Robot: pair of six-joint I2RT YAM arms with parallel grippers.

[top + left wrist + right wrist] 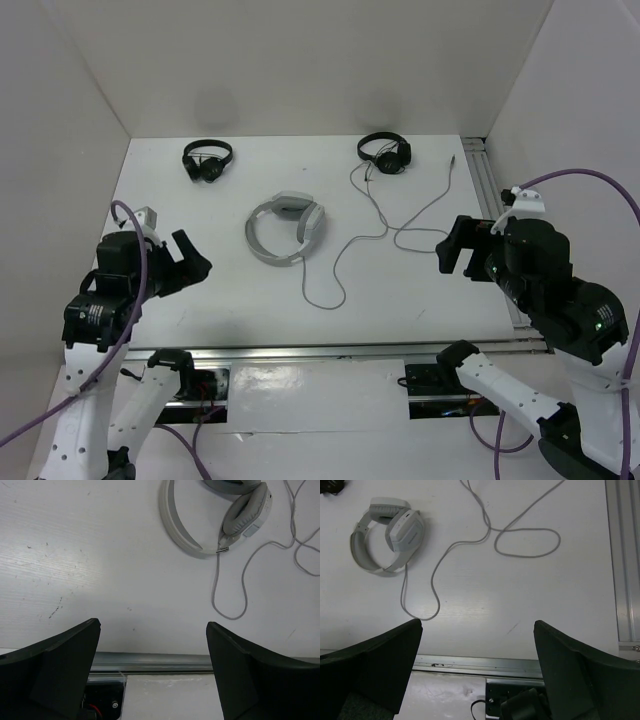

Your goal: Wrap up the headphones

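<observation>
The left gripper moves across and down next astride the headband's curve (251, 238) (170, 517), below it and to its right in the top view, clear of the cups.
The white and light-grey headphones (285, 229) lie flat mid-table; they also show in the left wrist view (240, 517) and the right wrist view (387, 535). Their thin grey cable (345, 250) loops toward the front, then runs right and back in curls (525, 542). My left gripper (190, 265) is open and empty, well left of the headphones, held above the table. My right gripper (448, 255) is open and empty, to the right, near the cable's loop. Both wrist views show the jaws wide apart with nothing between them.
Two small black headphones lie at the back, one on the left (207, 160) and one on the right (385, 152). A metal rail (495, 200) runs along the table's right edge and another (160, 661) along the front edge. White walls enclose the table.
</observation>
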